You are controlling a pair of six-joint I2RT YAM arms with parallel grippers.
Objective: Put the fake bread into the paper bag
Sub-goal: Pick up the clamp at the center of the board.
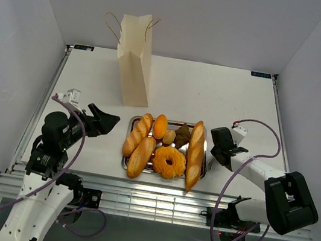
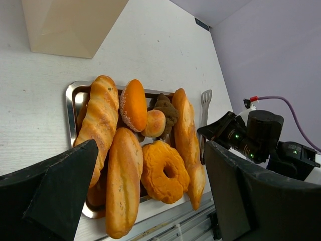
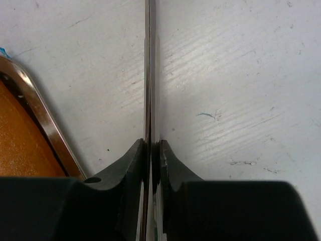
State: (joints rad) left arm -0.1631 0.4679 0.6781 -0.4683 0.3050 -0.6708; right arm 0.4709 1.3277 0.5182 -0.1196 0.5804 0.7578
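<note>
The metal tongs (image 3: 149, 75) lie beside the piled bread, so the robot's right gripper needs to lift next and turn with them over the long baguette (image 1: 195, 153).
The fake bread lies piled on a steel tray (image 1: 125, 162): a long baguette (image 1: 195, 153) at the right, two baguettes (image 1: 141, 154) at the left, a ring doughnut (image 1: 169, 161), an oval roll (image 1: 159, 125) and a dark pastry (image 1: 182, 135). The paper bag (image 1: 134, 61) stands upright behind the tray, to its left. My left gripper (image 1: 102, 120) is open and empty, left of the tray; its wrist view looks between its fingers at the doughnut (image 2: 165, 173). My right gripper (image 1: 220, 147) is shut on the metal tongs (image 3: 149, 75), low on the table just right of the tray.
The tongs (image 2: 204, 115) lie along the tray's right side. The tray rim (image 3: 40, 120) shows next to my right fingers, with baguette (image 3: 15, 140) behind it. White walls enclose the table on the left, right and back. The long baguette overhangs the tray's front edge.
</note>
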